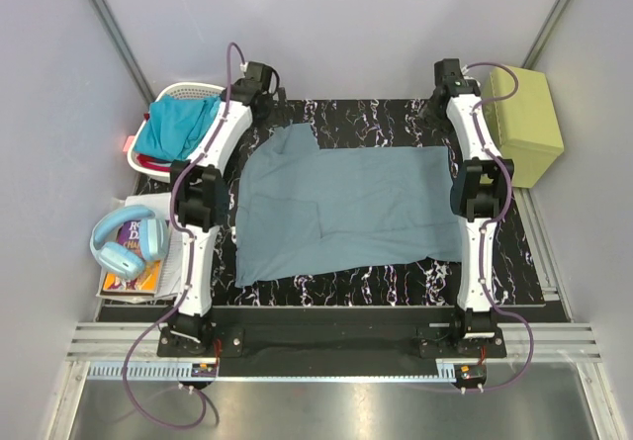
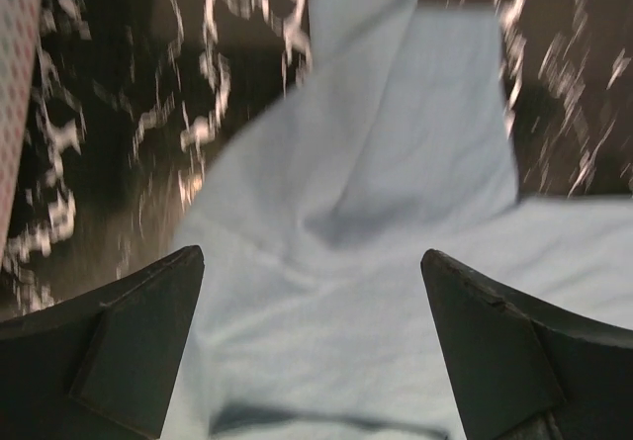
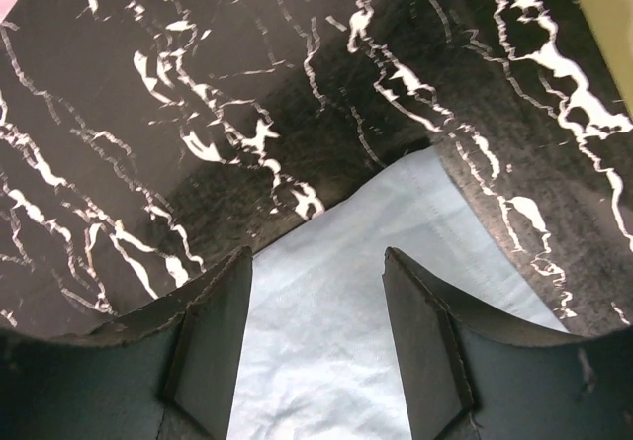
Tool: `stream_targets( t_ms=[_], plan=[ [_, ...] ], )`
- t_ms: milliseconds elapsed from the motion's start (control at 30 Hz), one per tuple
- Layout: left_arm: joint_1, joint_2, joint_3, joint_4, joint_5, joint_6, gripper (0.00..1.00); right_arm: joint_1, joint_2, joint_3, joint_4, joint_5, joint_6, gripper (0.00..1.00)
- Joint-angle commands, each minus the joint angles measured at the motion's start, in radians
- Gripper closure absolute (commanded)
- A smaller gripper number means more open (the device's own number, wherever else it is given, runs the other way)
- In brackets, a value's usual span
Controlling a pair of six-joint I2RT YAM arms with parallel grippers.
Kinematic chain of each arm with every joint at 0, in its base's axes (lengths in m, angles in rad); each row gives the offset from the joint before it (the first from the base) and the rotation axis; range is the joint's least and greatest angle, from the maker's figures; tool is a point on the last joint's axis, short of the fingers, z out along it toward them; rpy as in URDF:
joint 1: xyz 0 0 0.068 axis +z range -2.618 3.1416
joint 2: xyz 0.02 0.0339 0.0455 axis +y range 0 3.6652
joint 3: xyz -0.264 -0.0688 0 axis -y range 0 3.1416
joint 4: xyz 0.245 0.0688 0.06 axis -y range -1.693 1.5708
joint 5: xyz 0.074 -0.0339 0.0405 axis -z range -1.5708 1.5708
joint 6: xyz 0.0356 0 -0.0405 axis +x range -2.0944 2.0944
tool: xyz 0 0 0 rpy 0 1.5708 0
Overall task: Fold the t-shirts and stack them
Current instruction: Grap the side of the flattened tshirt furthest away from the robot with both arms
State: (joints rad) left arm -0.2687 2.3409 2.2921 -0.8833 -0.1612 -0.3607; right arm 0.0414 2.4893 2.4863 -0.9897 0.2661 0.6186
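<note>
The right gripper moves down and toward the right in its wrist view onto the grey-blue t-shirt's far corner by the box (image 3: 425,171) next, since that corner lies below it.
The grey-blue t-shirt (image 1: 341,208) lies spread flat on the black marbled mat (image 1: 376,119), with one sleeve pointing to the far left. The turquoise t-shirt (image 1: 178,127) lies bunched in the white basket (image 1: 188,92). A sliver of red cloth (image 1: 148,163) shows at the basket's near edge. My left gripper (image 1: 261,88) is open over the far-left sleeve (image 2: 396,143); its fingers (image 2: 129,341) straddle the cloth without gripping it. My right gripper (image 1: 450,76) is open above the shirt's far-right corner (image 3: 396,213), with the cloth between its fingers (image 3: 213,341).
An olive-green box (image 1: 529,124) stands at the far right beside the mat. Light blue headphones (image 1: 129,242) rest on a stack of books (image 1: 129,280) at the left. Grey walls close in the back and both sides.
</note>
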Motion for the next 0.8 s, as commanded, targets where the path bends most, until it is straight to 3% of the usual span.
stream_targets(
  t_ms=[0, 267, 767],
  plan=[
    [0.052, 0.081, 0.107, 0.047, 0.101, 0.028, 0.01, 0.009, 0.014, 0.051, -0.001, -0.039, -0.003, 0.37],
    [0.042, 0.164, 0.144, 0.038, 0.149, 0.031, 0.01, 0.002, 0.043, 0.053, -0.007, -0.067, -0.002, 0.38],
    [0.006, 0.123, 0.076, 0.037, 0.133, 0.011, 0.01, -0.032, 0.105, 0.03, -0.012, -0.065, -0.005, 0.38]
  ],
)
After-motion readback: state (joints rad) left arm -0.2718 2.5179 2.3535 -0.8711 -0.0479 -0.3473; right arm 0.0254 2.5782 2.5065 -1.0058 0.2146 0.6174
